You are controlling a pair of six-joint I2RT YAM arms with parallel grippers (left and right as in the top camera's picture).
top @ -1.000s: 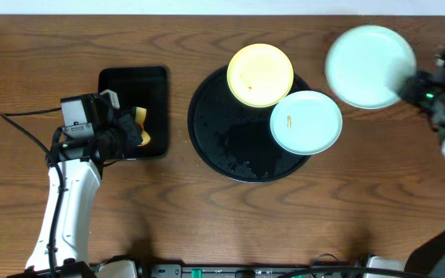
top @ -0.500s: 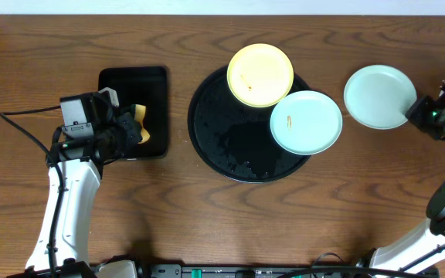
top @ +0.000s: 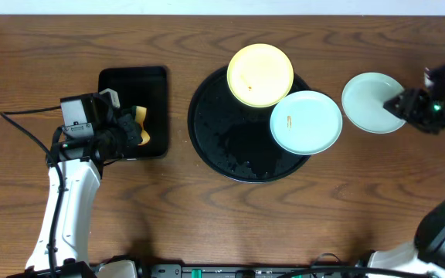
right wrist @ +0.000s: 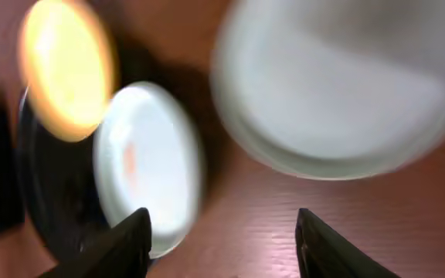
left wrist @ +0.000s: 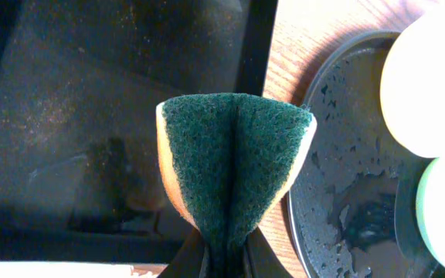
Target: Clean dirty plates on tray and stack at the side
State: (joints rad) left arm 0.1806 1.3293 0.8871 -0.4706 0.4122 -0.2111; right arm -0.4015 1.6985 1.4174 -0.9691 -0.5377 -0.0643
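Note:
Next, my right gripper moves past the plate on the wood, then lowers to the light teal plate's facing rim, since orange smear marks it.
The round black tray [top: 230, 150] holds a pale yellow plate [top: 260, 74] on its far rim and a light teal plate [top: 306, 122] with an orange smear on its right rim. A second teal plate [top: 368, 102] lies on the wood to the right of the tray. At that plate's right edge my right gripper [top: 398, 104] is open; the blurred right wrist view shows its gripper [right wrist: 222, 239] with nothing between the fingers and that plate [right wrist: 338, 85] just ahead. My left gripper [left wrist: 224, 261] is shut on a folded green-and-orange sponge [left wrist: 234, 162] over the rectangular tray's right edge.
A small rectangular black tray [top: 122, 85] lies left of the round tray. The round tray's bare front part [left wrist: 338, 193] is wet. A black cable [top: 22, 127] runs across the table at the left.
The right gripper brought the teal plate down onto the table right of the tray, opened and let it go. The left arm and sponge have not moved.

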